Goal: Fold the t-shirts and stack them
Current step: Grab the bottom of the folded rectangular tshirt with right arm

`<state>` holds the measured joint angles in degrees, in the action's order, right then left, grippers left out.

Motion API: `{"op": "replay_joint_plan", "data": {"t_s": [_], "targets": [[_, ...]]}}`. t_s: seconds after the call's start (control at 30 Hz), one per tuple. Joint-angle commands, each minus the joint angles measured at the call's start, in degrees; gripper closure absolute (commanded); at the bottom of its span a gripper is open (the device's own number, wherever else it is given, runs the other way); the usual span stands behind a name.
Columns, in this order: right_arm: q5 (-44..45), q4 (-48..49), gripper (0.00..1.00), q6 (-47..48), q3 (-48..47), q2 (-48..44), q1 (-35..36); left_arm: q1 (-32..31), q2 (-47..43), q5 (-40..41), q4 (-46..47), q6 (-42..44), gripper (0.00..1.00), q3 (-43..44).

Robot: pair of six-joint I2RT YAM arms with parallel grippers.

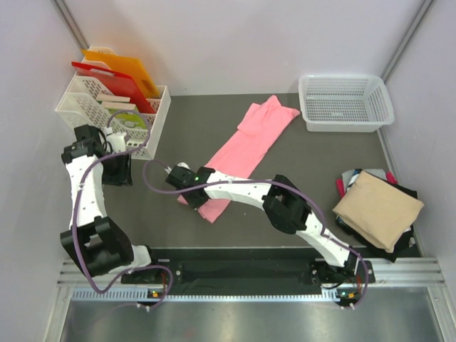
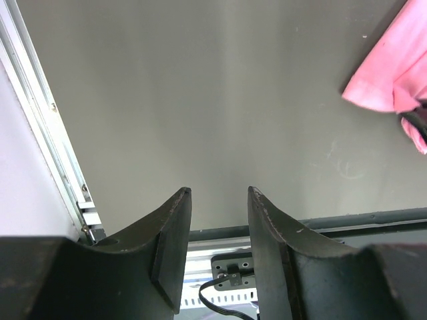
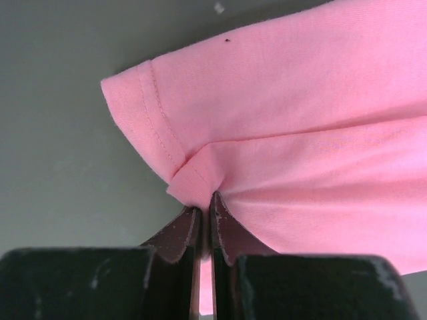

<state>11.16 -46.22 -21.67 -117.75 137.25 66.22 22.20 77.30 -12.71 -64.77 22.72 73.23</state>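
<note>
My right gripper lifts the pink t-shirt's near end outward along the t-shirt next and releases it onto the t-shirt's middle [image 1: 236, 161]. The t-shirt still lies at full length.
A salmon-pink t-shirt [image 1: 249, 142] lies folded lengthwise in a long diagonal strip on the dark table. My right gripper [image 1: 187, 187] reaches across to the strip's near left end. In the right wrist view this gripper [image 3: 205, 202] is shut on a bunched corner of the pink t-shirt [image 3: 300, 113] beside the stitched hem. My left gripper [image 1: 117, 174] hangs at the left, apart from the shirt. Its jaws [image 2: 219, 193] are open with nothing between them, and the pink t-shirt [image 2: 390, 73] shows at the upper right. A folded tan-beige t-shirt [image 1: 377, 208] tops a pile of dark and red clothes at the right.
A white mesh basket [image 1: 345, 103] stands at the back right. At the back left a white rack [image 1: 107, 107] holds orange and red boards. White walls close in the table on three sides, and a metal rail [image 1: 249, 274] runs along the near edge.
</note>
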Motion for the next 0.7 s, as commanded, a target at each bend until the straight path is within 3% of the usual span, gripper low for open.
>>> {"op": "replay_joint_plan", "data": {"t_s": [0.0, 0.37, 0.67], "targets": [[-6.8, -4.9, 1.0, -1.3, -1.2, -2.0, 4.4, 0.3, -2.9, -1.8, -1.1, 0.9, 0.55, -0.8], [-12.6, -7.5, 1.0, -2.9, -3.8, -9.2, 13.1, 0.4, -3.4, -3.3, -1.2, 0.7, 0.56, -0.9], [-7.6, -8.8, 1.0, -2.5, 2.1, -20.2, 9.6, 0.4, -3.1, -3.9, -1.8, 0.0, 0.56, 0.2]]}}
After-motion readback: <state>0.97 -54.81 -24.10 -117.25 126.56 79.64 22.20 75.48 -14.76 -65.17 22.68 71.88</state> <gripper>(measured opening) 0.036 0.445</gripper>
